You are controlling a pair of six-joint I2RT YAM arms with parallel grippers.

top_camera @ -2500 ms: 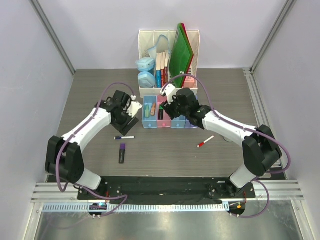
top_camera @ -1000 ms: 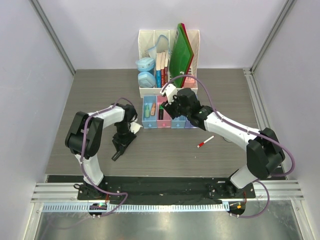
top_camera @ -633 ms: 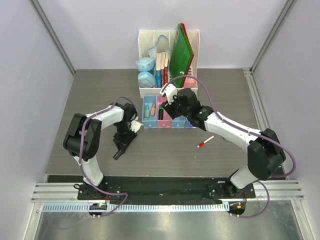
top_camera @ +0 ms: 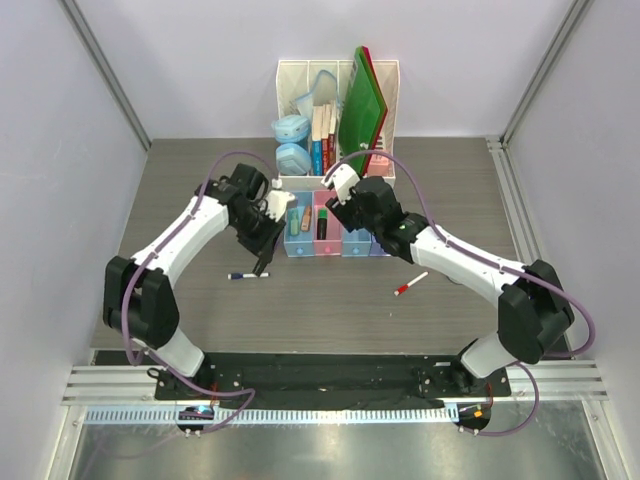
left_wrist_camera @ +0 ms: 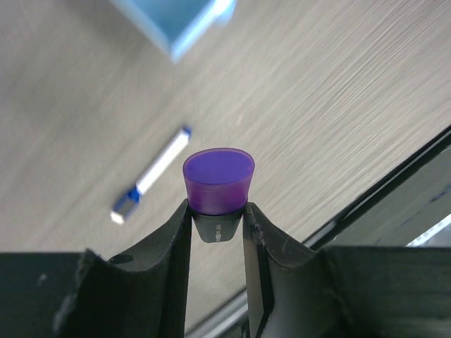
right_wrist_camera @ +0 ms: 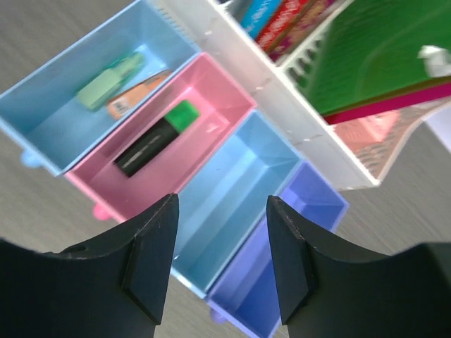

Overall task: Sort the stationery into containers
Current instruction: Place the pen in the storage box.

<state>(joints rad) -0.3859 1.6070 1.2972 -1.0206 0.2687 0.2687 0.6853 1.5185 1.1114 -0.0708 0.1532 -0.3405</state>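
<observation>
My left gripper is to go outward and to the right in the top view, over the pink tray, because a similar black marker already lies there.
My left gripper is shut on a black marker with a purple end and holds it above the table, just left of the trays. A white pen with a blue cap lies below it, also in the left wrist view. A red-capped pen lies further right. My right gripper is open and empty above the second light blue tray. The first light blue tray holds a mint highlighter and an orange piece. The pink tray holds a green-ended marker. The purple tray has nothing in it.
The four trays stand in a row against the white file rack, which holds books, green folders and two pale blue cases. The enclosure walls close in the table on the left, right and back.
My left gripper went down on the purple-ended marker lying on the table, closed on it, and has lifted it up and back toward the trays. The right arm has barely moved.
</observation>
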